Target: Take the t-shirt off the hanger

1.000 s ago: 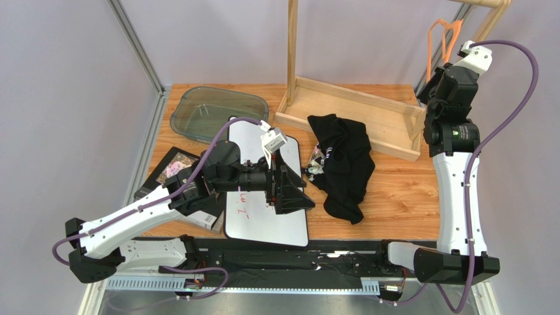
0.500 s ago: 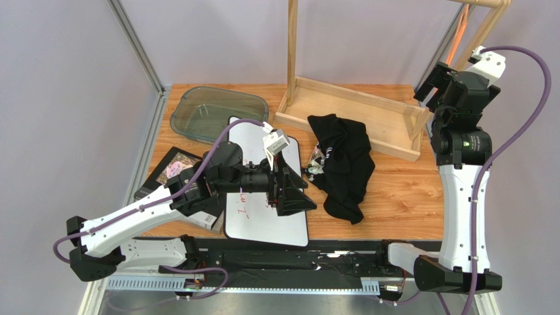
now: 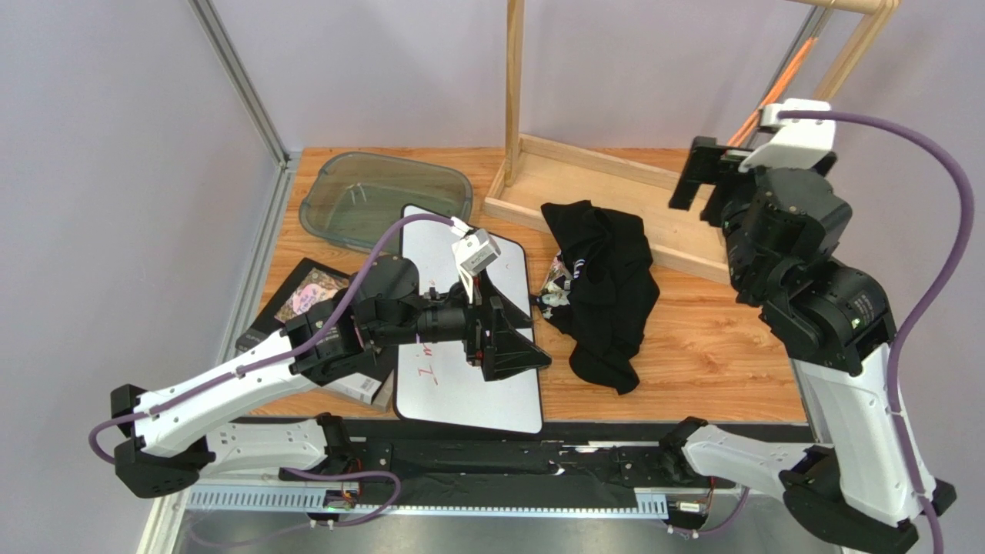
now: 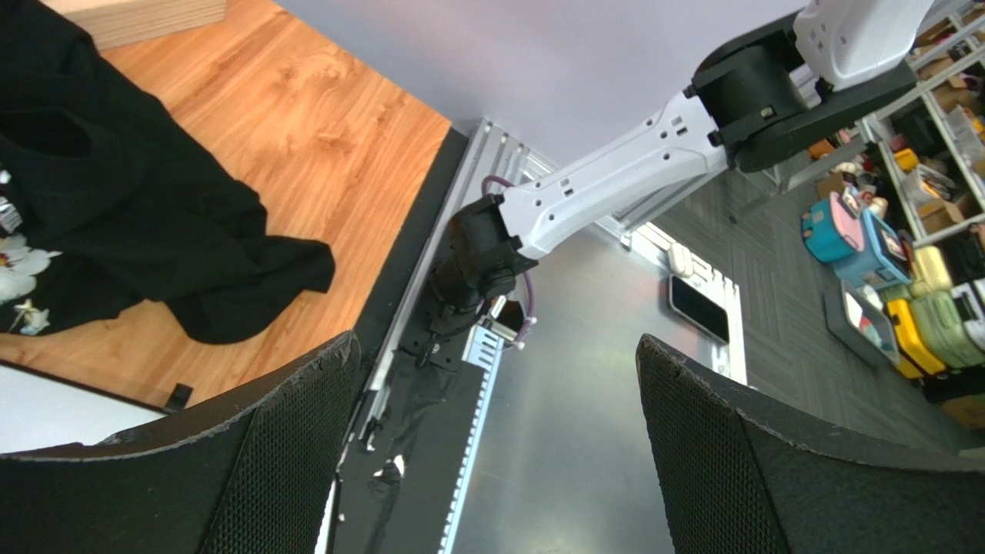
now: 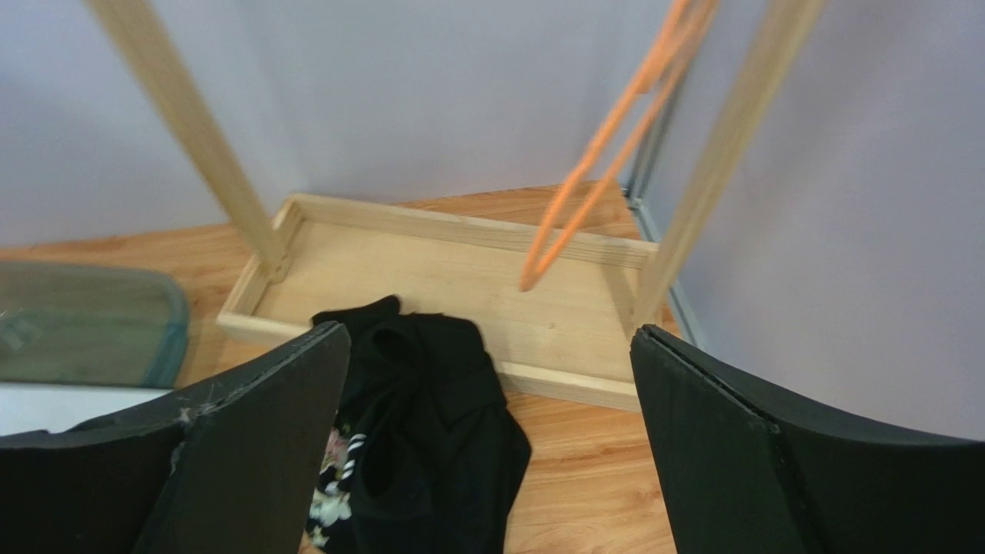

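I need to tilt my right gripper downward toward the t-shirt next, then lower it onto the t-shirt's fold [image 3: 589,281] [image 5: 384,464] beside the floral print, where crumpled cloth bunches up.
The black t-shirt [image 3: 601,289] lies crumpled on the wooden table just in front of the rack's base, off the hanger; its floral print shows at its left edge [image 5: 335,496]. It also lies at the upper left of the left wrist view [image 4: 104,208]. The thin orange hanger [image 3: 777,83] hangs bare and slanted from the rack's top rail at the back right [image 5: 601,150]. My right gripper [image 3: 711,173] is open and empty, raised above the rack base and facing the shirt [image 5: 488,335]. My left gripper [image 3: 515,335] is open and empty over the whiteboard, left of the shirt [image 4: 495,346].
The pale wooden rack has a tray-like base [image 3: 613,202] and tall posts [image 3: 512,81]. A grey-green glass dish [image 3: 382,196] sits at the back left. A whiteboard [image 3: 463,387] and a black box [image 3: 295,300] lie at the front left.
My right gripper opened and let go of the hanger, then swung left and up away from it. The hanger now hangs slanted from the rail. The left arm barely moved.
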`<state>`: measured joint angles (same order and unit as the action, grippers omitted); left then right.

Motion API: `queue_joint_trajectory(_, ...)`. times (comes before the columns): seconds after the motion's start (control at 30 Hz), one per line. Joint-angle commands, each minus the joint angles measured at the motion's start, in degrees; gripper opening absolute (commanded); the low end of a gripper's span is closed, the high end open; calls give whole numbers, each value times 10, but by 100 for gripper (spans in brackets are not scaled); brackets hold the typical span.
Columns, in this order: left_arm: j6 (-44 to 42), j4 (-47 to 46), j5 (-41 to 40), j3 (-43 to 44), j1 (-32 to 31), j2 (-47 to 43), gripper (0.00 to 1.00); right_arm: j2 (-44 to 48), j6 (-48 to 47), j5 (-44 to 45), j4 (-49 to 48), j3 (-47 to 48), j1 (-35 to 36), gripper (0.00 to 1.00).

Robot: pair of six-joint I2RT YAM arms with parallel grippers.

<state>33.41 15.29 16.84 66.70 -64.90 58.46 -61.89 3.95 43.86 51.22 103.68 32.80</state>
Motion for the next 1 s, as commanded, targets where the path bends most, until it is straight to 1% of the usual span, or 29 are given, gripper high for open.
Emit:
queue_joint_trajectory(0.0,-25,9,-29,-1,-3,-19,93,-24,-38,23,-8,-10,101,100)
queue_joint_trajectory(0.03,-27,14,-35,-2,-3,-19,93,-34,-38,-15,-14,-33,115,100)
queue_joint_trajectory(0.1,-28,18,-42,-6,-4,-26,93,-46,-16,-108,-32,-66,115,100)
queue_joint_trajectory(0.13,-29,24,-50,-10,-3,-30,93,-57,-7,-119,-45,-86,115,100)
queue_joint_trajectory(0.17,-30,26,-52,-10,-4,-34,93,-67,20,-122,-62,-125,114,100)
queue_joint_trajectory(0.23,-30,33,-57,-13,-3,-40,93,-95,59,-116,-64,-154,99,100)
queue_joint_trajectory(0.27,-29,36,-57,-15,-3,-45,93,-103,101,-116,-66,-180,91,100)
queue_joint_trajectory(0.33,-30,45,-60,-16,-4,-51,93,-112,156,-120,-77,-216,63,100)
queue_joint_trajectory(0.37,-30,47,-61,-17,-3,-55,93,-115,183,-123,-86,-253,53,100)
queue_joint_trajectory(0.4,-31,51,-62,-19,-3,-58,93,-114,236,-143,-95,-275,34,100)
queue_joint_trajectory(0.43,-33,52,-66,-21,-4,-59,93,-114,251,-157,-108,-297,26,100)
queue_joint_trajectory(0.47,-33,54,-67,-22,-4,-62,93,-109,265,-169,-152,-327,19,100)
queue_joint_trajectory(0.5,-34,55,-67,-22,-4,-60,93,-110,298,-179,-169,-371,8,100)
queue_joint_trajectory(0.63,-36,55,-60,-18,-4,-54,93,-144,373,-165,-206,-428,-2,100)
queue_joint_trajectory(0.77,-34,53,-55,-18,-3,-46,93,-214,382,-147,-262,-450,-3,100)
queue_joint_trajectory(0.8,-34,52,-53,-17,-3,-46,93,-253,382,-133,-263,-448,-2,100)
queue_joint_trajectory(0.87,-34,53,-53,-17,-4,-48,93,-288,387,-125,-263,-443,-2,100)
queue_joint_trajectory(0.97,-37,64,-64,-18,-4,-53,93,-315,394,-113,-289,-465,-2,99)
